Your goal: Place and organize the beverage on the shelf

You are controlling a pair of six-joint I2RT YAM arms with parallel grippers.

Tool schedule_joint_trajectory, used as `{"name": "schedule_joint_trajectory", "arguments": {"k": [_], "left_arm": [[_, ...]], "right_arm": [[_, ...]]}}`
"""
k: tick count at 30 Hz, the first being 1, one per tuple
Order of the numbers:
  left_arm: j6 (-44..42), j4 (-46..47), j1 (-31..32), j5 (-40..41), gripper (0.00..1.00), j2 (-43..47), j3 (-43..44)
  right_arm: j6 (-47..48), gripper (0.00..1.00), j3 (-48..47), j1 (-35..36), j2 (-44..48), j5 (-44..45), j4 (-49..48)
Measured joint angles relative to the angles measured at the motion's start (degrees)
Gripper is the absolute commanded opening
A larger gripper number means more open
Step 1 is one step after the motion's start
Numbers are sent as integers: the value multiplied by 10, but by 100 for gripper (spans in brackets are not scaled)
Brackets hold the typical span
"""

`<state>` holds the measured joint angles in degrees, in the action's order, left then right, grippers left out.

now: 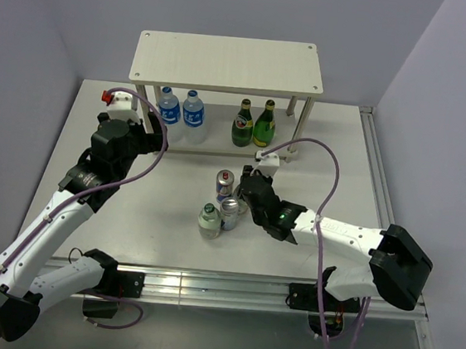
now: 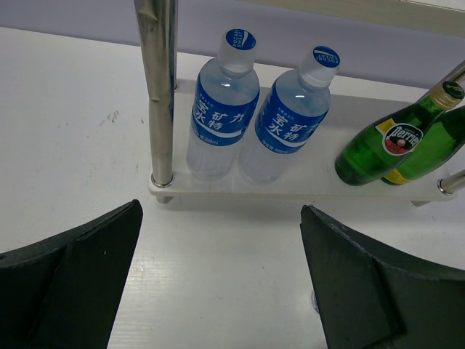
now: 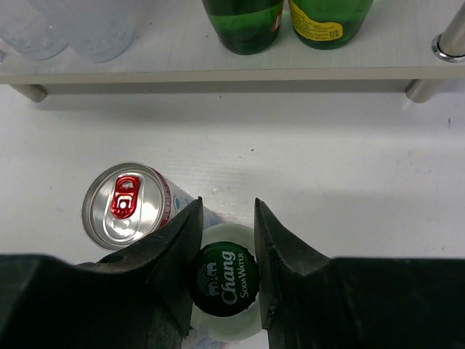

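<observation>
My right gripper lifts the Chang soda water bottle up and outward to the top board's bare end over the green glass bottles next. It then lowers and releases it.
The shelf stands at the back; its lower board holds two blue-labelled water bottles and two green glass bottles. My right gripper is shut on the green cap of a Chang soda water bottle, seen from above; in the top view this gripper hides that bottle. A silver can with a red tab stands just left of it. My left gripper is wide open and empty, on the table side of the water bottles.
In the top view a second can and a green-capped bottle stand close together on the near side of the red-tab can. The shelf's metal leg is just left of the water bottles. The top board is bare.
</observation>
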<state>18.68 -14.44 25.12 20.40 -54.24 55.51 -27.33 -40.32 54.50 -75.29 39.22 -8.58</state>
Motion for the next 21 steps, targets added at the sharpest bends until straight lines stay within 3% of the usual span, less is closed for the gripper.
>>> {"name": "schedule_joint_trajectory", "arguments": {"k": [6, 15, 21], "left_arm": [[0, 0, 1, 0, 98, 0, 0], [0, 0, 1, 0, 98, 0, 0], [0, 0, 1, 0, 98, 0, 0]], "right_arm": [[4, 0, -7, 0, 0, -1, 10], [30, 0, -31, 1, 42, 4, 119], [63, 0, -107, 1, 106, 40, 193]]}}
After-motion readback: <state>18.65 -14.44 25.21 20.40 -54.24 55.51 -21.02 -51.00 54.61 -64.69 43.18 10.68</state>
